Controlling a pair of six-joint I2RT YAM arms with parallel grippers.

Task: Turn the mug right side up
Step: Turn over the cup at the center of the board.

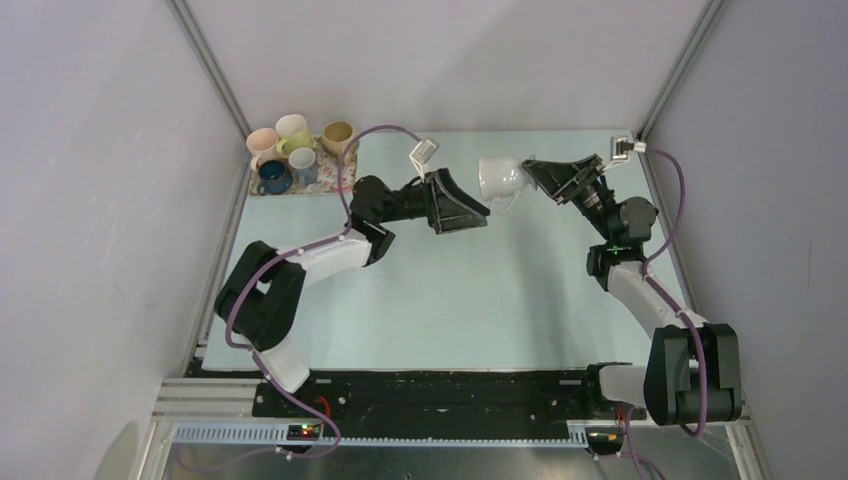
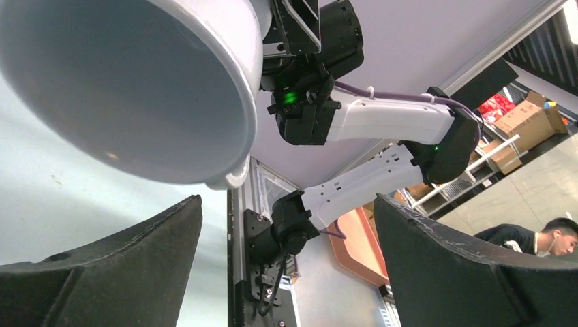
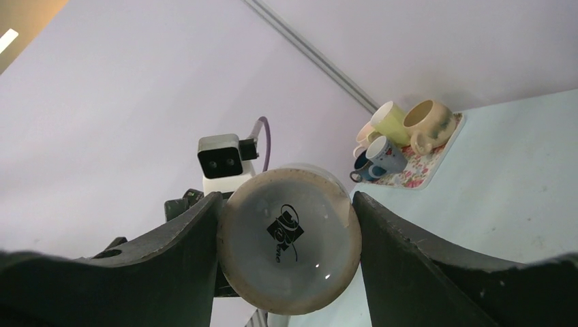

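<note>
I will next bring my left gripper around the mug's handle (image 1: 511,204) (image 2: 236,177) and close it, because the handle is just past its open fingers, low beside the mug's rim.
The white mug (image 1: 502,178) hangs sideways above the table's far middle, its mouth toward the left arm. My right gripper (image 1: 540,176) is shut on its base end. In the right wrist view both black fingers (image 3: 409,259) press the sides of the mug (image 3: 289,248), whose underside with a black logo faces the camera. My left gripper (image 1: 468,212) stands open just left of and below the mug, holding nothing. The left wrist view looks into the mug's open mouth (image 2: 129,88) above the wide-apart left fingers (image 2: 109,272), with the left gripper (image 2: 286,225) empty.
A floral tray (image 1: 328,175) at the far left corner holds several mugs, among them a blue one (image 1: 273,178) and a tan one (image 1: 338,135). White walls close in the left, back and right sides. A black base rail (image 1: 430,392) runs along the near edge.
</note>
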